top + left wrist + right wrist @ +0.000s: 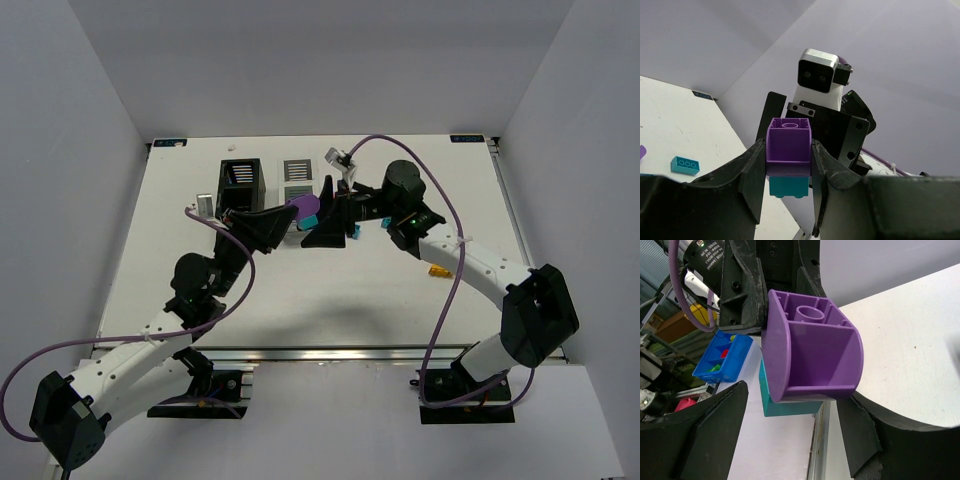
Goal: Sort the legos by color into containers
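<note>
The purple lego goes outward and down in my left gripper over the white container's far section (298, 170) next for release. The purple lego's color differs from the teal lego's.
My left gripper (788, 150) is shut on a purple lego (789, 142) that has a teal lego (788, 186) stuck to it; both are held up in the air. My right gripper (790, 440) stands open around this pair: one finger (705, 435) is well apart, the other lies close under the purple lego (812, 352). In the top view the two grippers meet just in front of the white container (297, 172), with the black container (240, 180) to its left. A loose teal lego (355, 232) and a yellow-orange one (438, 271) lie on the table.
Another teal lego (685, 165) lies on the table (300, 300), and a purple piece (641, 151) shows at the left wrist view's edge. A blue bin (725, 357) with small parts stands off the table. White walls enclose the table on three sides.
</note>
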`<state>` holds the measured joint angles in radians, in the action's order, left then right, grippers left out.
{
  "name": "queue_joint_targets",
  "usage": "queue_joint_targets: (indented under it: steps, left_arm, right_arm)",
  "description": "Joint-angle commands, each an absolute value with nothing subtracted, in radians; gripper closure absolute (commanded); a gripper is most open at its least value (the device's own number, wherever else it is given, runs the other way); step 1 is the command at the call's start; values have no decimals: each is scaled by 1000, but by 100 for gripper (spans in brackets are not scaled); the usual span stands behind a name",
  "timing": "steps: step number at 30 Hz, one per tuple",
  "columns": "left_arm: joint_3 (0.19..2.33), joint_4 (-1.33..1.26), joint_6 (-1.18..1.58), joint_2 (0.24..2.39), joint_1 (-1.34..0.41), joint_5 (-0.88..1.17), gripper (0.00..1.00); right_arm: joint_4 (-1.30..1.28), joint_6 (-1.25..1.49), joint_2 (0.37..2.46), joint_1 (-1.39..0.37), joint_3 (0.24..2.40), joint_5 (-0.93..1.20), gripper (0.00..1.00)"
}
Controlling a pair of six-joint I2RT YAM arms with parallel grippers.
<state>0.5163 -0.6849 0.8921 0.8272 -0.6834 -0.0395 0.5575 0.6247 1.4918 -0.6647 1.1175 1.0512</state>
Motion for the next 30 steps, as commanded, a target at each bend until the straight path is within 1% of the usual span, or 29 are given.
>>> queue_joint_targets:
  steps: [1, 9, 12, 13, 15, 16, 18, 19, 21, 22, 24, 25, 27, 30]
  left_arm:
    - [502, -713, 897, 816, -683, -20, 100]
    - [494, -718, 896, 821, -683, -21, 100]
    - [492, -722, 897, 825, -683, -21, 100]
    - [491, -726, 897, 827, -683, -23, 100]
    - [489, -729, 897, 825, -683, -25, 100]
    - [488, -729, 897, 827, -683, -25, 100]
    - [489, -729, 894, 827, -683, -26, 100]
    - [488, -729, 894, 827, -683, -26, 100]
    - [486, -730, 896, 827, -683, -26, 100]
    - [485, -732, 896, 828, -681, -28, 100]
    - [485, -732, 893, 828, -683, -32, 100]
    - [486, -730, 887, 827, -683, -37, 100]
    - [503, -710, 859, 828, -683, -49, 100]
    - [538, -677, 821, 830, -681, -71, 100]
  right_arm:
    - [623, 643, 1491, -654, 1167, 1060, 24]
    - [670, 699, 1493, -623, 1163, 1042, 27]
    - [672, 703, 1496, -623, 1164, 1037, 30]
    - [673, 704, 1497, -623, 1164, 1037, 34]
    - [676, 706, 1499, -623, 1160, 1038, 38]
    - [678, 707, 1500, -623, 1157, 1039, 42]
    - [680, 706, 1500, -623, 1154, 1040, 47]
    - [684, 707, 1502, -623, 1152, 1040, 54]
    - [692, 710, 1503, -623, 1149, 1042, 64]
    - [693, 709, 1503, -621, 1149, 1043, 76]
    - [706, 712, 1503, -623, 1140, 1054, 85]
    - [709, 718, 1502, -623, 1134, 1058, 92]
    - [721, 721, 1494, -623, 1106, 1071, 99]
    - [727, 713, 1476, -623, 1080, 1071, 100]
